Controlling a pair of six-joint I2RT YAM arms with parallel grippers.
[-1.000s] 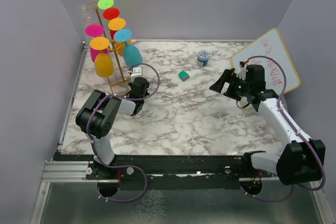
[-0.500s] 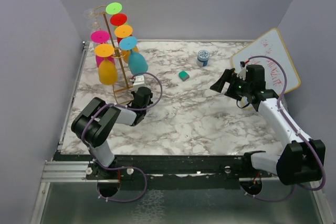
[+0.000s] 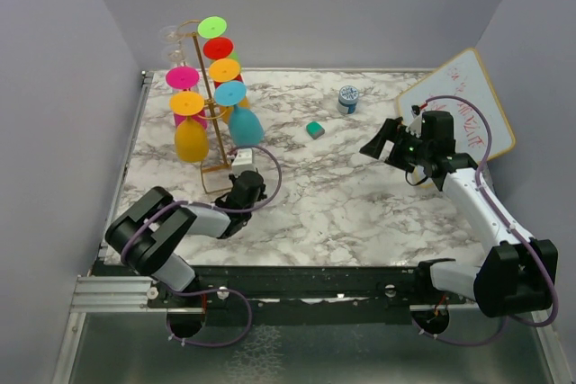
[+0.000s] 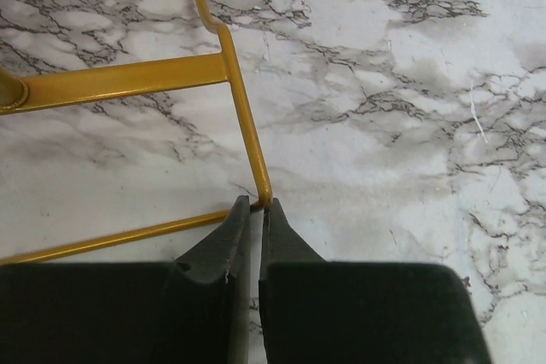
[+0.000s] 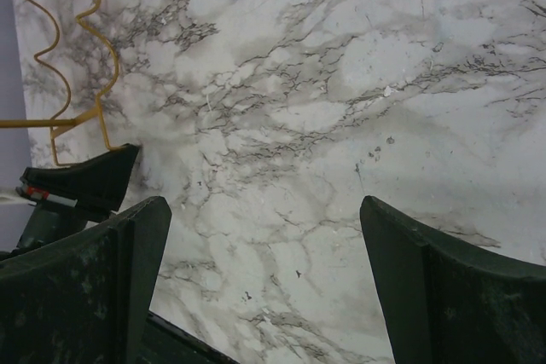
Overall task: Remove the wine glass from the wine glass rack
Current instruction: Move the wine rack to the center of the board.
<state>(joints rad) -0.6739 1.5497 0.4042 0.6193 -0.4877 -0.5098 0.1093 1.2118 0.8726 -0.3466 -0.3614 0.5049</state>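
My left gripper will next carry the rack's base (image 4: 247, 125) corner slightly back and bring the rack along, before my fingers open off the wire.
The wine glass rack (image 3: 206, 110), a thin gold wire stand, is at the left of the marble table. Several coloured wine glasses hang bowl-down from it, among them a teal one (image 3: 245, 126) and a yellow one (image 3: 191, 139). My left gripper (image 3: 238, 171) lies low on the table, shut on a corner of the rack's wire base (image 4: 247, 125); its fingertips (image 4: 256, 205) pinch the gold wire. My right gripper (image 3: 376, 145) hovers open over bare marble at the right, nothing between its fingers (image 5: 263, 210). The rack's base (image 5: 81, 57) shows at the left of the right wrist view.
A small green block (image 3: 314, 129) and a blue-lidded jar (image 3: 348, 99) sit mid-table towards the back. A whiteboard (image 3: 459, 101) leans at the back right. Grey walls close in the left, back and right sides.
My left gripper has dragged the rack, with its glasses, to the right and towards the near edge. The right arm has not moved.
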